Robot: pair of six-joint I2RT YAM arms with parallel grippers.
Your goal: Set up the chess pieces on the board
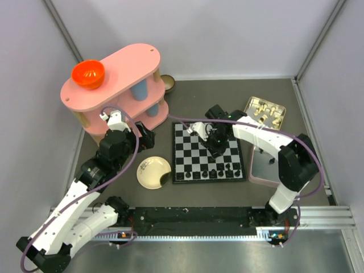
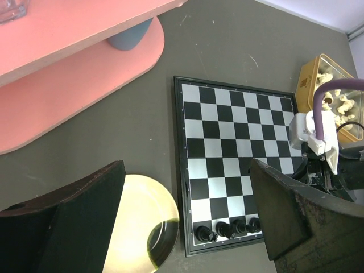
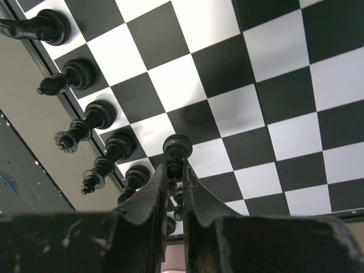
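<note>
My right gripper next moves back toward the black row and down to release the pawn there, since the white square before the king (image 1: 212,166) (image 3: 153,133) is bare.
The board (image 1: 196,145) of black and white checks lies mid-table. It also shows in the left wrist view (image 2: 227,131) and the right wrist view (image 3: 273,85). Several black chess pieces (image 1: 219,172) stand in a row along its near edge, also seen in the left wrist view (image 2: 224,229) and the right wrist view (image 3: 85,122). My right gripper (image 3: 175,170) is shut on a black pawn (image 3: 177,149), held just over the squares behind that row. In the top view it (image 1: 217,149) hovers over the board's right half. My left gripper (image 2: 187,216) is open and empty, above the plate and the board's near left corner.
A round cream plate (image 1: 151,172) lies left of the board. A pink three-tier shelf (image 1: 122,77) with an orange bowl (image 1: 87,74) stands at the back left. A gold tray (image 1: 264,112) of cream-white chessmen sits at the back right. A pink-rimmed tray (image 1: 263,165) lies right of the board.
</note>
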